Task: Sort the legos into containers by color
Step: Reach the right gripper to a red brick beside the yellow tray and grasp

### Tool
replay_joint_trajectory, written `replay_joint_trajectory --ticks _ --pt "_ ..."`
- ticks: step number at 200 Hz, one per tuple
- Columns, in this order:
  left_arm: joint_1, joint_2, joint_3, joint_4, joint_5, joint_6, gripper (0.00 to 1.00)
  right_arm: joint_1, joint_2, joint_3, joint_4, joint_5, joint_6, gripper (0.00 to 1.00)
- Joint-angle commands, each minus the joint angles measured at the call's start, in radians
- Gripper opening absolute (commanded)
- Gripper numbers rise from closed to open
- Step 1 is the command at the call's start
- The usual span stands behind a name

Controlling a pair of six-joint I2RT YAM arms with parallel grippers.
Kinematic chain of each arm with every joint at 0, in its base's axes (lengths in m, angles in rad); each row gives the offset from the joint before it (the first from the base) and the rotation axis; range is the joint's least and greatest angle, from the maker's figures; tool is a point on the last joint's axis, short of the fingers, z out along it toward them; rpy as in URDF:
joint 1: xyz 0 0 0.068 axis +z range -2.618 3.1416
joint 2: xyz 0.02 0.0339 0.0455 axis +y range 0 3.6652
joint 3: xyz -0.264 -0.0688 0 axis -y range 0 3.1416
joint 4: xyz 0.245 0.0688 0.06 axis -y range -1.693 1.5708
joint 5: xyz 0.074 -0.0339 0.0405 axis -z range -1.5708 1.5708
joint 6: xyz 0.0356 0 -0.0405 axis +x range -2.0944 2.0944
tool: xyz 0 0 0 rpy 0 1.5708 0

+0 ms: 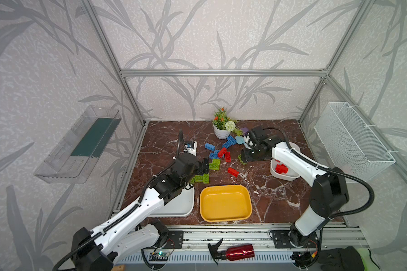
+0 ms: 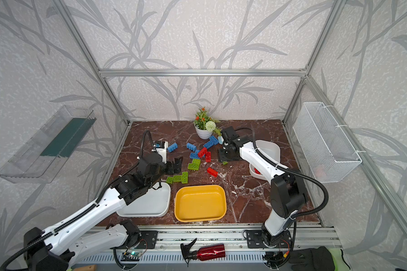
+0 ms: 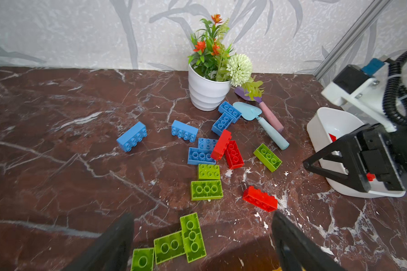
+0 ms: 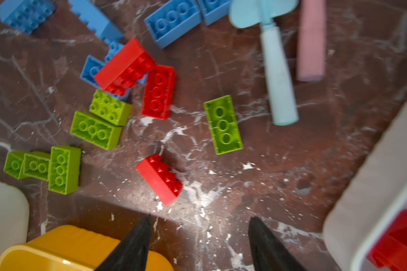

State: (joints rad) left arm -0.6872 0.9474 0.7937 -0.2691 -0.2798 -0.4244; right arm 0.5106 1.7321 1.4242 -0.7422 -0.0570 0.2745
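Observation:
My right gripper needs to move away from the container of red legos and down around the lone red lego to close, because there is bare table all around that lego.
Blue (image 1: 209, 146), red (image 1: 232, 171) and lime green (image 1: 214, 164) legos lie scattered mid-table. My left gripper (image 3: 203, 214) is open and empty, hovering over a row of three green legos (image 3: 192, 237). My right gripper (image 4: 200, 223) is open and empty, above bare table between the yellow container (image 4: 57, 244) and the right white container (image 4: 374, 187). A lone red lego (image 4: 160, 179) and a green lego (image 4: 222, 124) lie ahead of it. That white container (image 1: 282, 177) holds red legos (image 1: 281, 168). The yellow container (image 1: 226, 204) is empty. The left white container (image 1: 181, 204) is partly under my left arm.
A white ribbed flower pot (image 1: 221, 132) stands at the back. Pastel toy shovels (image 3: 268, 126) lie beside it near the blue legos. A wire mesh basket (image 1: 353, 138) hangs on the right wall, a clear tray (image 1: 80, 145) on the left. A red spray bottle (image 1: 237, 252) lies off the front edge.

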Motion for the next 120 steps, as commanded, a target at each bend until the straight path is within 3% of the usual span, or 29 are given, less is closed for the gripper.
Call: replay_joint_trajectory --ticks 1,56,120 --pt "0.002 -0.106 -0.050 -0.079 -0.081 -0.067 0.90 0.059 0.099 0.061 -0.023 -0.035 -0.055 0.66" --pt "0.004 -0.333 -0.160 -0.150 -0.188 -0.139 0.90 0.101 0.249 0.140 -0.078 -0.038 -0.114 0.65" --pt "0.004 -0.380 -0.165 -0.193 -0.240 -0.140 0.91 0.102 0.331 0.137 -0.068 -0.073 -0.144 0.58"
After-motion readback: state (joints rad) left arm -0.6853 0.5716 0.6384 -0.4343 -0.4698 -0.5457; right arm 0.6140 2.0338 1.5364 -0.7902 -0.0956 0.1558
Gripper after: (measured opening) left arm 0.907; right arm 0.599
